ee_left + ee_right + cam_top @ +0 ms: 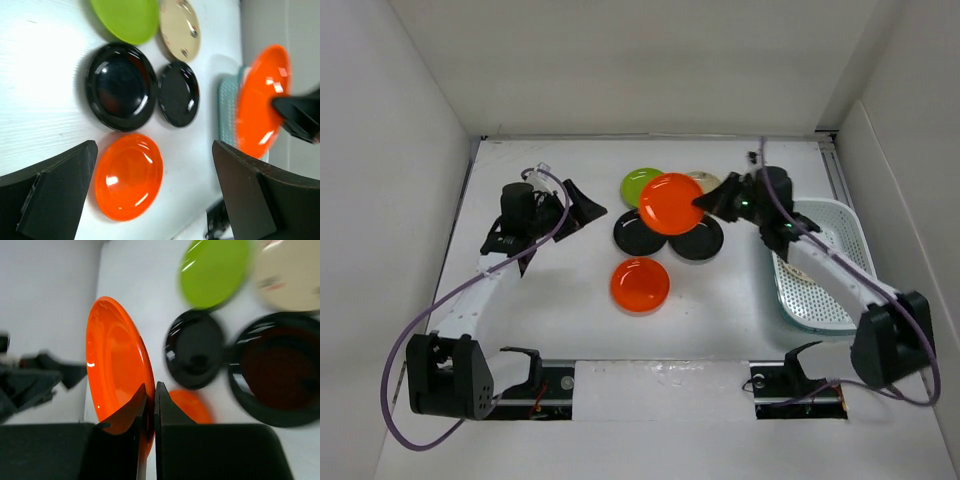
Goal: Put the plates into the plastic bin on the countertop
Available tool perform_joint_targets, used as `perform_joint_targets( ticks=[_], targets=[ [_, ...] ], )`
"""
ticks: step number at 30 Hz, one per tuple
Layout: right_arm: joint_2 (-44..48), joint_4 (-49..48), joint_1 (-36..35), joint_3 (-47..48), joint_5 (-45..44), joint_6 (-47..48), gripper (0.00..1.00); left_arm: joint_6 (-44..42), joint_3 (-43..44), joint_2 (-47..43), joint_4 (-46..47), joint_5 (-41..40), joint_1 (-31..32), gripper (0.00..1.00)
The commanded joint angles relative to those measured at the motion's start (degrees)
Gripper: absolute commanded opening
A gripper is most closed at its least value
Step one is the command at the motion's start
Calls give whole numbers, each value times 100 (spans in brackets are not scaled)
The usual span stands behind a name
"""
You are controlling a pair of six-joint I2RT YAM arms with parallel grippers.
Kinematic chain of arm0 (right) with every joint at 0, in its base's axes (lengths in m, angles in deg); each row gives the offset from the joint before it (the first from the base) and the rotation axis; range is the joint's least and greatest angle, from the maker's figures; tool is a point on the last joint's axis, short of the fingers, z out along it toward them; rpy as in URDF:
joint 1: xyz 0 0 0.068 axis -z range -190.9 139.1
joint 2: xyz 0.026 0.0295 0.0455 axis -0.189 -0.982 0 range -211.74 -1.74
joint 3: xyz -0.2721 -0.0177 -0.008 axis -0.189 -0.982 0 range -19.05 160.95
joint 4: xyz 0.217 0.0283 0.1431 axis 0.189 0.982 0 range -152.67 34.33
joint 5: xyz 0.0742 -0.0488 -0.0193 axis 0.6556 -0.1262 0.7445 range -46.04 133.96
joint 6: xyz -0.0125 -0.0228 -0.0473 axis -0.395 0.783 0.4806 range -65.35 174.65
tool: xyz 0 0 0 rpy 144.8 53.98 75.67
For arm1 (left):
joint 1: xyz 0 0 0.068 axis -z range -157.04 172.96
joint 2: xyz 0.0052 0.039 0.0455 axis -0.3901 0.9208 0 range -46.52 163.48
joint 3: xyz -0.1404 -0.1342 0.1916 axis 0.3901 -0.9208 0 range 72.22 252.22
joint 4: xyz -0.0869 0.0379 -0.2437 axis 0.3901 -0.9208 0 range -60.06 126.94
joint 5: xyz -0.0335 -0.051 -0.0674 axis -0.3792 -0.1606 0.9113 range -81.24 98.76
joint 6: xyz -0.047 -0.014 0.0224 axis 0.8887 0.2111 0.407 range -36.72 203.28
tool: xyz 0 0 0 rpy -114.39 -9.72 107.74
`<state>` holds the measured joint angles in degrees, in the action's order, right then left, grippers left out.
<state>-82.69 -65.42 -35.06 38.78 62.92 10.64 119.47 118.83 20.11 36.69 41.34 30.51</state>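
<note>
My right gripper will next swing to the right in the top view and go down into the plastic bin to release the orange plate on top of the beige plate already in there.
My right gripper (707,203) (151,386) is shut on the rim of an orange plate (670,203) (112,365), held tilted above the other plates. My left gripper (582,212) (154,147) is open and empty, left of the cluster. On the countertop (550,300) lie a second orange plate (640,284) (129,176), two black plates (638,234) (698,238), a lime green one (640,183) and a beige one (706,179), partly hidden. The plastic bin (825,265) stands at the right with no plate visible in it.
White walls (380,200) close in the countertop on the left, back and right. The two arm bases (445,375) (895,340) sit at the near edge, with purple cables looping off them. The bin lies under my right forearm.
</note>
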Motion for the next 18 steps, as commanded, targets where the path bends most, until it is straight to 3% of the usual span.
perform_joint_targets(
  ticks=[1,6,10,14,18],
  targets=[
    [1384,324,990,-446,-1146,-546,0,266,-20,-133,122,-1032,-8,100],
    [2565,1732,2493,-912,-2421,-785,0,433,-82,383,534,-1263,-8,100],
    [3023,2435,3783,-1290,-2810,-898,0,583,-4,1201,1061,-1043,105,100],
    [3445,2542,4366,-1904,-2924,-899,0,478,295,1774,1124,-1577,702,100],
    [3472,2490,4517,-2178,-3100,-899,0,407,533,2248,992,-1939,1195,100]
  ],
)
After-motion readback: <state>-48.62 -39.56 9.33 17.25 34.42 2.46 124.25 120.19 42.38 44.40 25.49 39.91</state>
